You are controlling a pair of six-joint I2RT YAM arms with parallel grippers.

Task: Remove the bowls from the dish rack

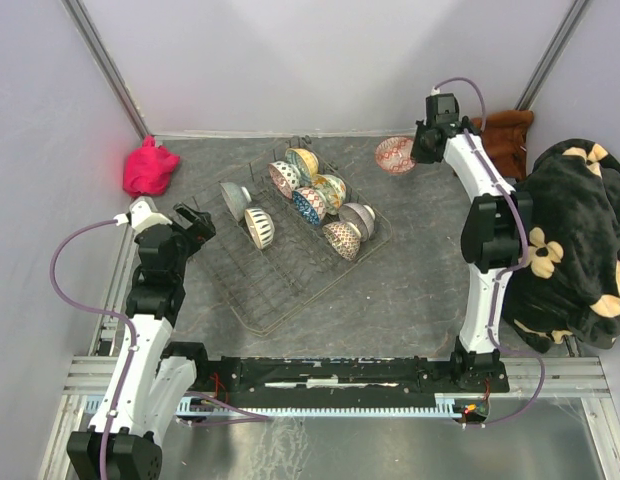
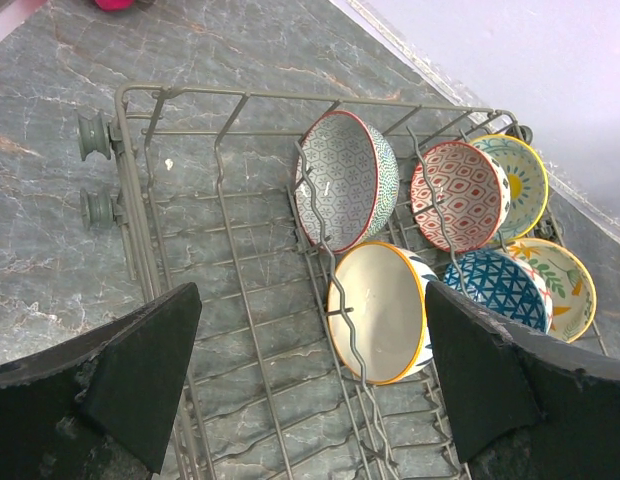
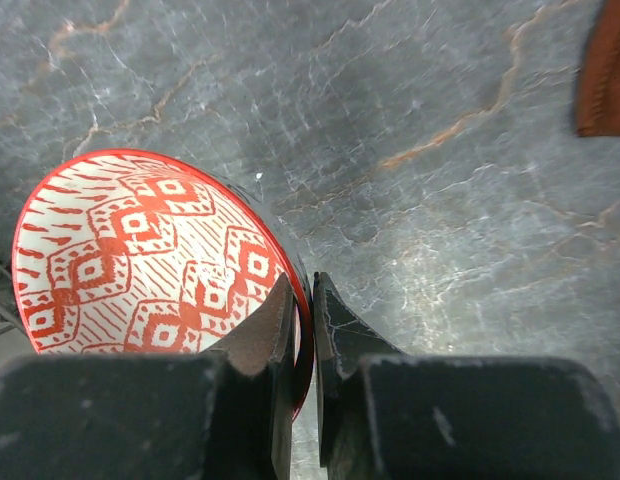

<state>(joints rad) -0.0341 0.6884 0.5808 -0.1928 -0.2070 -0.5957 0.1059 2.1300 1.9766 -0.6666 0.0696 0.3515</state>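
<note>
I need to bring the bowl down to the left in the top view with my right gripper, toward bare tabletop beside the rack, and let go of it.
The dark wire dish rack (image 1: 290, 275) lies slanted across the middle of the table, with several patterned bowls (image 1: 315, 195) standing on edge between its tines. My left gripper (image 1: 195, 222) hangs open at the rack's left side. In its wrist view the left gripper (image 2: 310, 340) is over the rack (image 2: 230, 230), short of a cream bowl with an orange rim (image 2: 380, 310) and a grey one with a red rim (image 2: 340, 185). At the back right, outside the rack, my right gripper (image 3: 312, 285) is shut on the rim of a red-and-white bowl (image 3: 140, 250) (image 1: 395, 154).
A pink cloth (image 1: 150, 168) lies at the back left corner. A brown item (image 1: 505, 135) and a black flowered blanket (image 1: 575, 240) sit along the right edge. Grey walls close in the table on three sides.
</note>
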